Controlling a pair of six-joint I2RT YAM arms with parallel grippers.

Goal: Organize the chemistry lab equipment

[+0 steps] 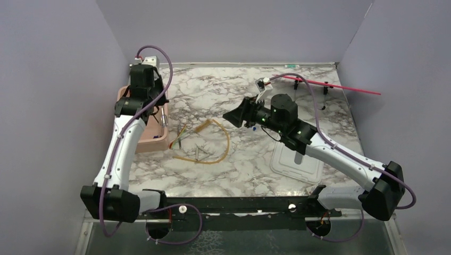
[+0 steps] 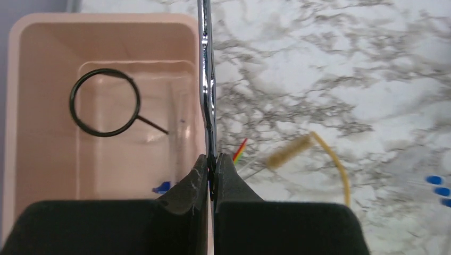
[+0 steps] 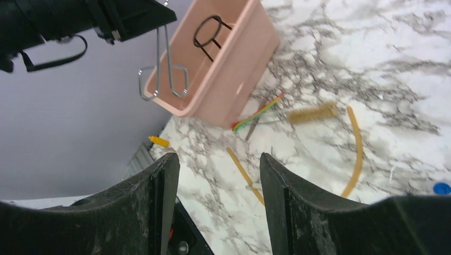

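Note:
The tongs still hang above the tub's rim. I need to move my left gripper down into the pink tub next, onto the tub's bottom (image 1: 159,127) (image 2: 178,127) beside the black wire ring, and let go of the tongs.
My left gripper (image 2: 213,158) is shut on the metal tongs (image 2: 207,79), gripping them at one end. In the right wrist view the tongs (image 3: 166,69) hang above the rim of the pink tub (image 3: 228,90). A black wire ring with a stem (image 2: 105,102) lies inside the tub, with a small blue piece (image 2: 162,187) near it. The amber rubber tubing (image 1: 218,143) loops on the marble beside the tub. My right gripper (image 3: 218,159) is open and empty, hovering over the middle of the table (image 1: 231,116). Blue caps (image 2: 436,183) show at the right edge.
A tan bristle brush (image 3: 314,112) and a rainbow-coloured strip (image 3: 258,114) lie next to the tub. A white lid (image 1: 295,164) sits under the right arm. A red rod (image 1: 340,86) lies at the back right. A small yellow piece (image 3: 158,141) rests by the table's edge.

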